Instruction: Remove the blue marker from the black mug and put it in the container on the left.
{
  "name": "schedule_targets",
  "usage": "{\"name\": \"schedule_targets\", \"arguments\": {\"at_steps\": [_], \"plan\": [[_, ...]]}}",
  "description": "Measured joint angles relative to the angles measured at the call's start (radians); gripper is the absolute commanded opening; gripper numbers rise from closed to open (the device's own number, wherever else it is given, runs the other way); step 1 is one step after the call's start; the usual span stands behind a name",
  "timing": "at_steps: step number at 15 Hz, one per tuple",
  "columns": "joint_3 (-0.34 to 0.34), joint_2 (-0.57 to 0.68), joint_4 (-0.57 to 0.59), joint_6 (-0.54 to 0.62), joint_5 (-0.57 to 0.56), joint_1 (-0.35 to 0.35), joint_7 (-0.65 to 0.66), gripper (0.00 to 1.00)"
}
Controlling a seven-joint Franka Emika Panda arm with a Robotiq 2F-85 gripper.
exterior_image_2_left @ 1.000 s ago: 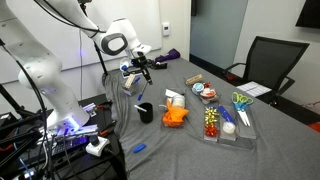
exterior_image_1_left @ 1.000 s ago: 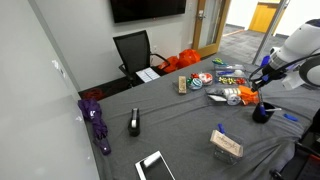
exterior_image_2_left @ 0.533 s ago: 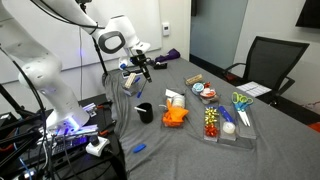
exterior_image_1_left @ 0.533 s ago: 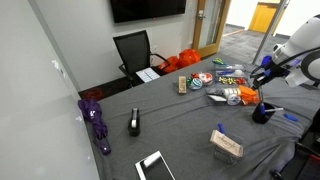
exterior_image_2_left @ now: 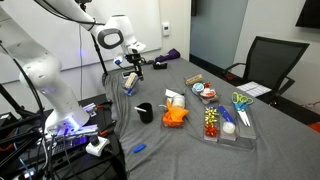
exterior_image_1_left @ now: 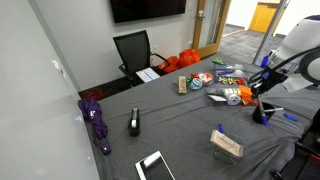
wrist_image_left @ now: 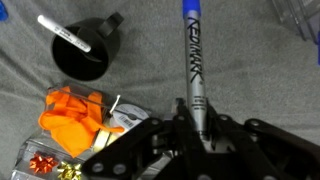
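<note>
My gripper is already clear of the mug's rim, so it should move away from the black mug [exterior_image_1_left: 262,113] and down over the tan container [exterior_image_1_left: 226,143] to let go of the blue marker.
My gripper [wrist_image_left: 197,125] is shut on the blue marker [wrist_image_left: 192,60], a grey barrel with a blue end that points away from the jaws. The black mug [wrist_image_left: 85,55] stands below and to the side of it, with a white and black pen still inside. In both exterior views the gripper [exterior_image_1_left: 262,82] [exterior_image_2_left: 129,74] hangs above the table near the mug [exterior_image_1_left: 262,113] [exterior_image_2_left: 146,112], with the marker clear of its rim. The tan container [exterior_image_1_left: 226,143] lies near the table's front edge.
An orange bundle [exterior_image_2_left: 175,117] sits beside the mug. A clear tray [exterior_image_2_left: 226,124] of small items stands further along. A loose blue pen [exterior_image_2_left: 139,148] lies by the table edge. A black upright gadget [exterior_image_1_left: 135,123], a tablet [exterior_image_1_left: 155,166] and a purple umbrella [exterior_image_1_left: 97,120] are also on the table.
The gripper has shifted slightly sideways, away from the mug, with the blue marker still in its jaws. Nothing else has moved.
</note>
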Motion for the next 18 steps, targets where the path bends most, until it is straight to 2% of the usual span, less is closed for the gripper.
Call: {"name": "schedule_targets", "arguments": {"at_steps": [4,9,14,18], "plan": [[0.053,-0.001,0.003,-0.06,0.109,0.042,0.11,0.04],[0.104,0.016,0.013,-0.058,0.229,0.082,0.254,0.04],[0.154,0.072,0.042,-0.017,0.219,0.085,0.401,0.04],[0.162,0.159,0.076,0.073,0.138,0.083,0.52,0.04]]}}
